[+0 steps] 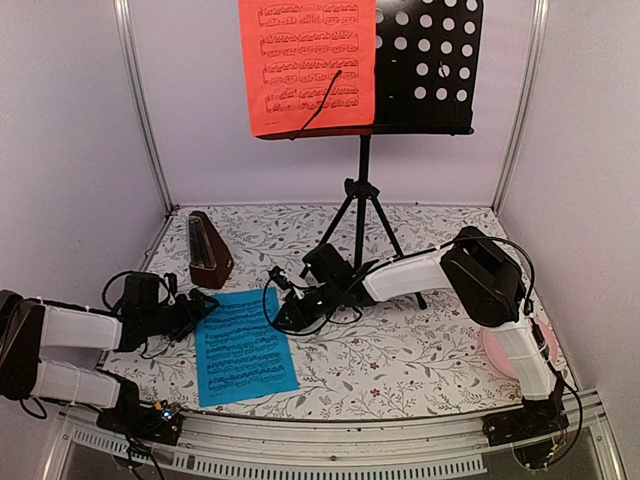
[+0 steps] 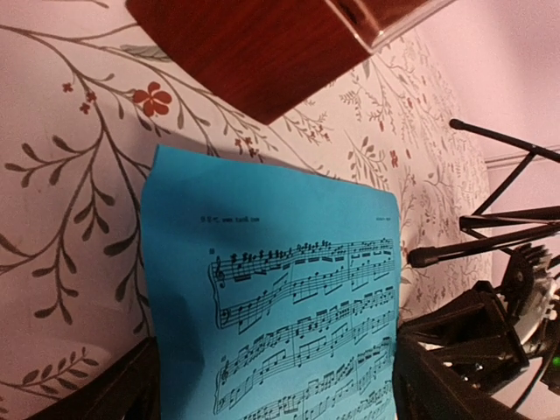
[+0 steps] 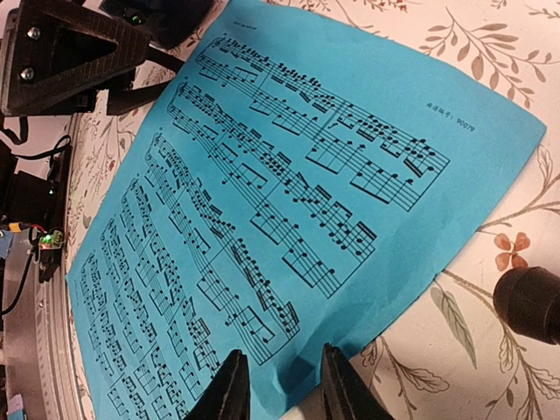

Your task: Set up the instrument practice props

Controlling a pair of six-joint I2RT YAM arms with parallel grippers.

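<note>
The left gripper stays low over the tabletop and next closes its fingers onto the cyan sheet's upper side edge (image 1: 203, 317) (image 2: 163, 372), since they already stand wide open around the cyan sheet.
The black perforated music stand (image 1: 425, 70) stands at the back on tripod legs, with the red sheet (image 1: 308, 62) on its left half. The cyan sheet (image 1: 245, 345) lies flat on the floral table. The brown pyramid metronome (image 1: 210, 250) stands just behind it to the left. My left gripper (image 1: 205, 308) is low at the sheet's left edge, jaws wide open. My right gripper (image 1: 283, 312) is at the sheet's upper right edge. Its jaws (image 3: 282, 385) are a little apart over a small crease in the sheet (image 3: 289, 192).
A pink plate (image 1: 497, 357) lies at the right, partly hidden by my right arm. A rubber-tipped tripod foot (image 3: 529, 302) rests near the sheet's corner, and the stand's legs (image 2: 490, 236) run close by. The metronome's base (image 2: 262, 44) is just beyond the sheet.
</note>
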